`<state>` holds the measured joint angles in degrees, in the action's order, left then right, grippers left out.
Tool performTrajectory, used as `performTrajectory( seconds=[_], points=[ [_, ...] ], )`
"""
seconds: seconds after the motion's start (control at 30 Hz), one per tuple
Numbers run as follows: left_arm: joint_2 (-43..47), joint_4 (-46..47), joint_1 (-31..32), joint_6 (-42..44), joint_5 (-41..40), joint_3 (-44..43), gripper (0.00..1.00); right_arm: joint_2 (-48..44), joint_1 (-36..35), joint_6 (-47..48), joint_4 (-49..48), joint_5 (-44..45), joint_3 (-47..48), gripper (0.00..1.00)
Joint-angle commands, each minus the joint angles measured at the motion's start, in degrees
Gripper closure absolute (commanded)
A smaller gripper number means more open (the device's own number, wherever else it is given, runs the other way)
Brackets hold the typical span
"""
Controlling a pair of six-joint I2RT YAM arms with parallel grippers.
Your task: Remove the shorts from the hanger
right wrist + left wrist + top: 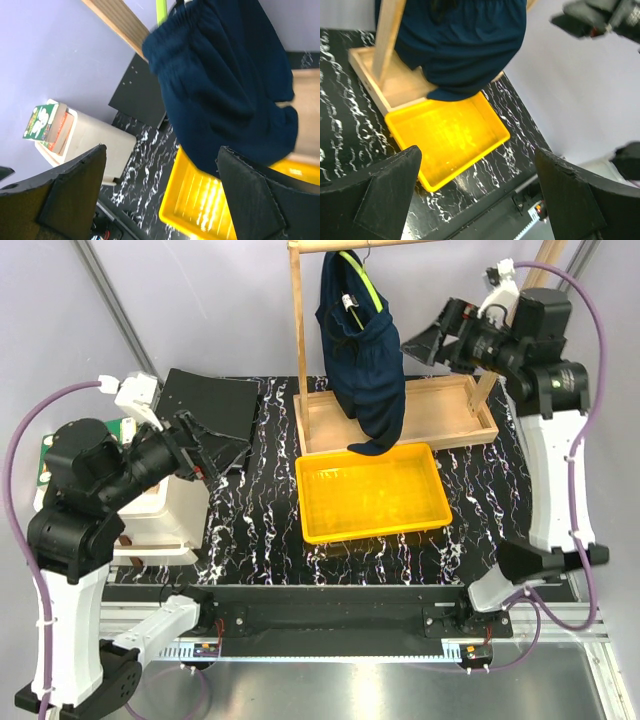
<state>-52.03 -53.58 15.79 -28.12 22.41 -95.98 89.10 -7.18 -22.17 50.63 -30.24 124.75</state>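
The right gripper moves to its left in the top view next and closes around the waistband's near end [384, 320] [157, 48], since the hanger holds it there.
The dark navy shorts [365, 355] hang on the lime-green hanger [368, 282] from the wooden rack's top bar, their lower end drooping to the yellow tray's far rim. They also show in the left wrist view [470, 45] and in the right wrist view [225, 85], where a strip of the hanger [161, 11] shows above the waistband. My right gripper [425, 343] is open, raised, just right of the shorts and apart from them. My left gripper [205, 455] is open and empty, far left of the rack.
The wooden rack [400, 420] has a flat tray base and upright posts. A yellow tray [372, 492] lies in front of it. A beige bin [165, 515] and a black panel [210, 405] stand at the left. Marbled black table surface.
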Motion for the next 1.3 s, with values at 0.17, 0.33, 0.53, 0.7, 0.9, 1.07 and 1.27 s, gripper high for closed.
performTrajectory(
  seconds=[0.17, 0.33, 0.53, 0.7, 0.9, 1.07, 1.27],
  points=[
    [-2.1, 1.1, 0.0, -1.8, 6.9, 0.7, 0.01, 17.4, -3.4, 2.0, -1.2, -2.3, 22.1, 0.02],
    [-0.9, 1.1, -0.1, -2.9, 7.0, 2.0, 0.01, 23.6, -5.6, 3.3, -0.6, 0.2, 27.2, 0.10],
    [0.3, 1.2, -0.1, -4.0, 7.5, 3.0, 0.01, 25.6, -9.2, 5.1, -1.5, 4.3, 27.7, 0.24],
    [-0.1, 1.0, -0.1, -4.4, 8.2, 2.6, 0.01, 26.0, -10.6, 4.8, -2.7, 6.8, 26.6, 0.43],
    [-0.4, 1.0, -0.1, -5.0, 8.4, 2.8, 0.01, 27.0, -10.7, 1.4, -5.1, 7.8, 27.2, 0.78],
    [-0.6, 1.1, 0.0, -5.5, 7.2, 6.2, 0.01, 27.4, -10.8, -2.5, -10.4, 6.5, 27.6, 0.96],
    [0.4, 5.1, 0.9, -5.5, 5.0, 14.3, 0.07, 27.7, -10.8, -5.0, -13.7, 6.8, 27.5, 1.00]
  ],
)
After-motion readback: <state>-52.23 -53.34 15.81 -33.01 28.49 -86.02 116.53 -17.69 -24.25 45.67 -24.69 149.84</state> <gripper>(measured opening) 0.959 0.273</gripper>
